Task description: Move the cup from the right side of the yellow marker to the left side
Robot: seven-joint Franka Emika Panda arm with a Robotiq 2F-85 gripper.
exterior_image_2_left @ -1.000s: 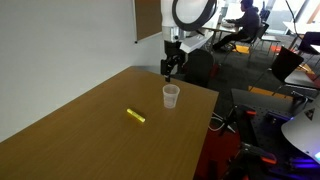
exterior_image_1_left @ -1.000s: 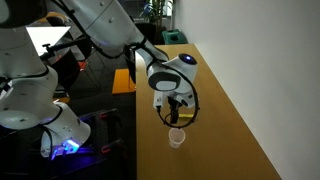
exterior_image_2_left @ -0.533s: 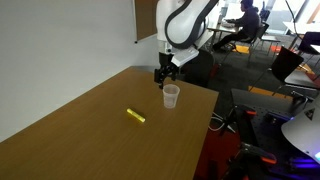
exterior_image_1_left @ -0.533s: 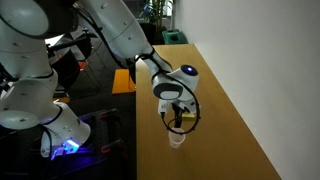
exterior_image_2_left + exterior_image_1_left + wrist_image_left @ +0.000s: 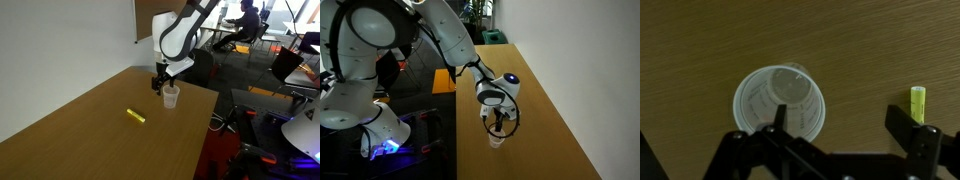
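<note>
My gripper is open, and its fingers are already on both sides of the cup's rim on the side by the yellow marker [image 5: 135, 116], so it will next lower onto the rim there with one finger inside the cup.
The cup [image 5: 171, 97] is a small translucent whitish plastic cup standing upright on the wooden table, near its edge; it also shows in an exterior view [image 5: 497, 138] and, from above, in the wrist view [image 5: 780, 102]. The yellow marker [image 5: 135, 116] lies flat on the table, apart from the cup; its tip shows at the right of the wrist view [image 5: 918, 102]. My gripper [image 5: 840, 122] [image 5: 160, 84] is open just above the cup, one finger over the cup's rim, the other between cup and marker. In both exterior views it hangs directly over the cup [image 5: 498, 125].
The wooden table [image 5: 90, 140] runs along a white wall [image 5: 50, 40]. Beyond the table's edge are office chairs, a desk and a person [image 5: 245, 20]. A robot base with blue light [image 5: 380, 140] stands beside the table.
The gripper has come down and moved over the cup, from above and behind it to right at its rim. The cup and marker have not moved.
</note>
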